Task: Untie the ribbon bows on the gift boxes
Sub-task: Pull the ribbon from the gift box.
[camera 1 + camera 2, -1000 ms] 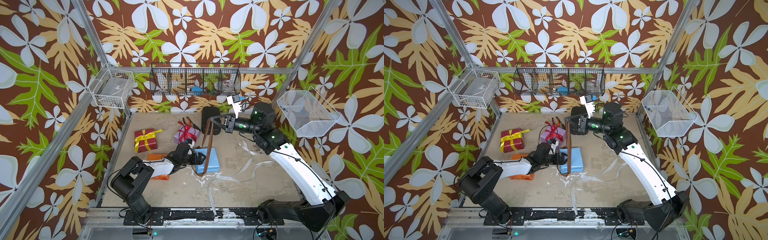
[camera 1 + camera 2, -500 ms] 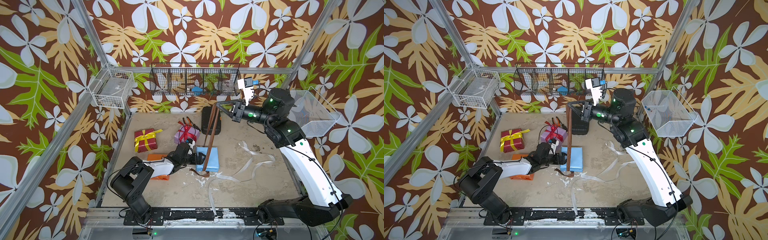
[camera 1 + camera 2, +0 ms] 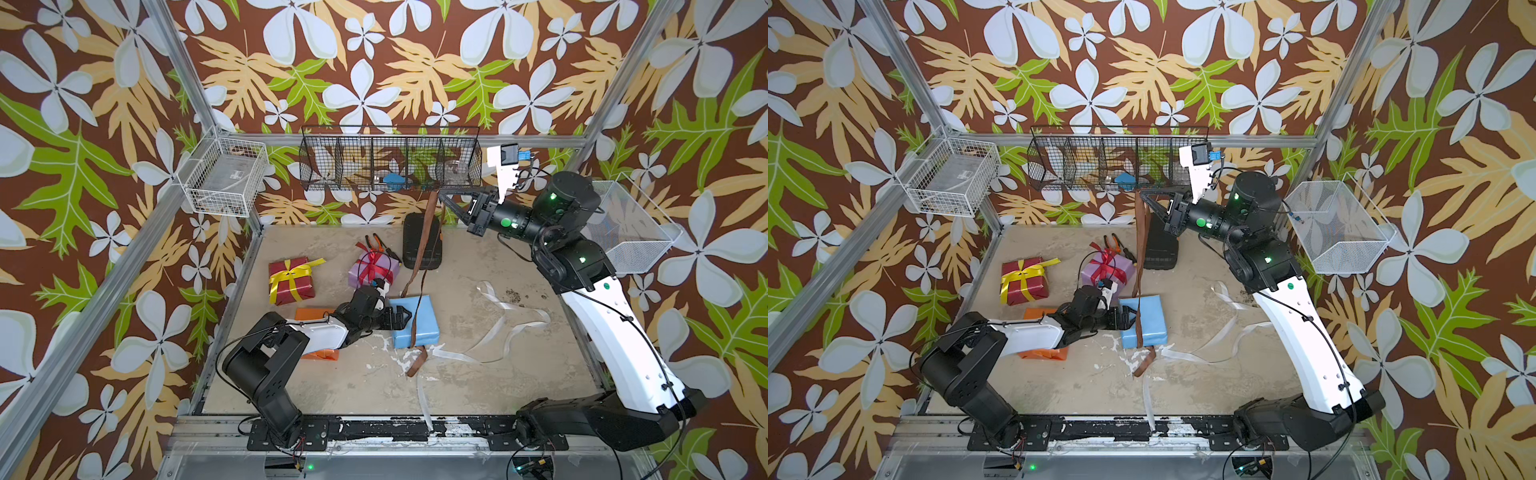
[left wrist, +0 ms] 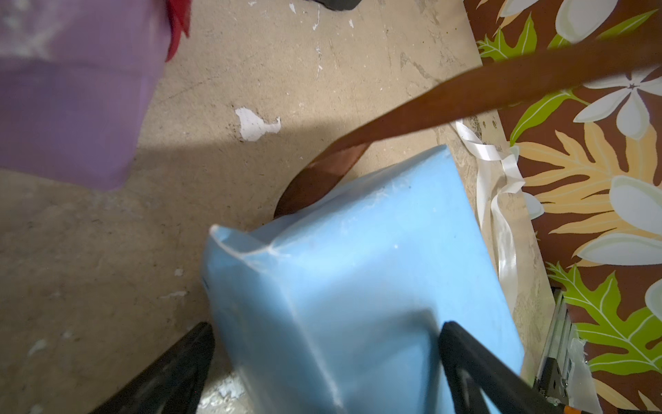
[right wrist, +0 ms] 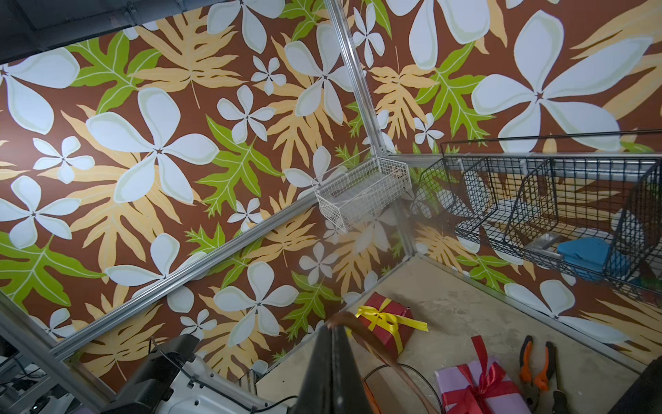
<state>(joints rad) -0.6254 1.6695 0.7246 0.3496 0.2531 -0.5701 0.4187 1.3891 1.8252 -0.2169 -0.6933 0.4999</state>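
Next, my right gripper swings sideways, lowers over the white ribbon's far end (image 3: 489, 293) and releases the brown ribbon. The white ribbon's end lies below, clear of the blue box (image 3: 428, 316).
My right gripper (image 3: 441, 195) (image 5: 333, 329) is raised high near the back wall, shut on the brown ribbon (image 3: 428, 220) (image 3: 1140, 249). The ribbon hangs down across the light blue box (image 3: 428, 316) (image 4: 358, 269), and its loose tail lies on the floor in front. My left gripper (image 3: 403, 319) (image 4: 322, 344) is open, its jaws astride the near end of the blue box. The lilac box (image 3: 376, 270) keeps its red bow and the dark red box (image 3: 291, 282) its yellow bow. The orange box (image 3: 309, 313) lies partly under my left arm. A loose white ribbon (image 3: 511, 316) sprawls on the floor.
A black ribbed case (image 3: 411, 232) and orange-handled pliers (image 3: 376, 243) lie at the back. A black wire rack (image 3: 390, 166) hangs on the back wall. White wire baskets hang at the left (image 3: 224, 178) and right (image 3: 631, 232).
My right gripper has risen and moved back and to the right with the brown ribbon, drawing more of it up off the blue box. The left arm has stayed still.
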